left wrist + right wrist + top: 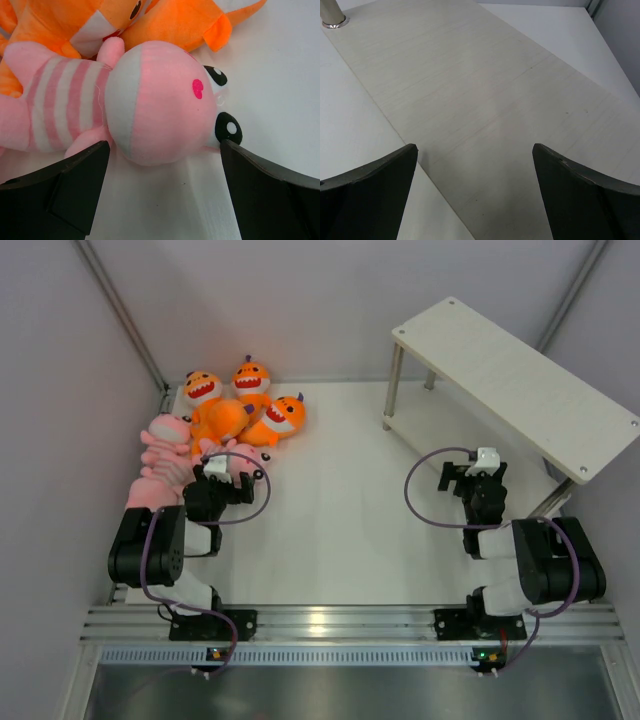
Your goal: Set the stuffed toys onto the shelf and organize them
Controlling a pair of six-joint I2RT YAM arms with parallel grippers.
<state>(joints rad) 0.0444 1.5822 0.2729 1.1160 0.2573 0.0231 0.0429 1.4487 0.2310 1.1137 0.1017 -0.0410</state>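
The side of the orange plush nearest the shelf lies uncovered at the heap's edge. My left gripper needs to move outward next, over the pink plush's head and onto that side.
Four orange shark-like plush point(245, 405) lie in a heap at the back left, with pink striped plush point(163, 455) beside them along the left wall. My left gripper point(232, 478) is open and empty. In the left wrist view its fingers point(164, 155) flank the round head of one pink striped plush point(150, 105), which lies on the table just ahead, and orange plush point(170, 22) lie behind it. The shelf point(520, 380) stands at the back right. My right gripper point(470, 475) is open and empty, over the shelf's lower board point(470, 75), as the right wrist view point(474, 150) shows.
Grey walls close in the white table point(330, 500) on the left, back and right. A silver shelf leg point(332, 15) stands at the lower board's far left corner. The shelf's legs point(393, 385) stand at its corners.
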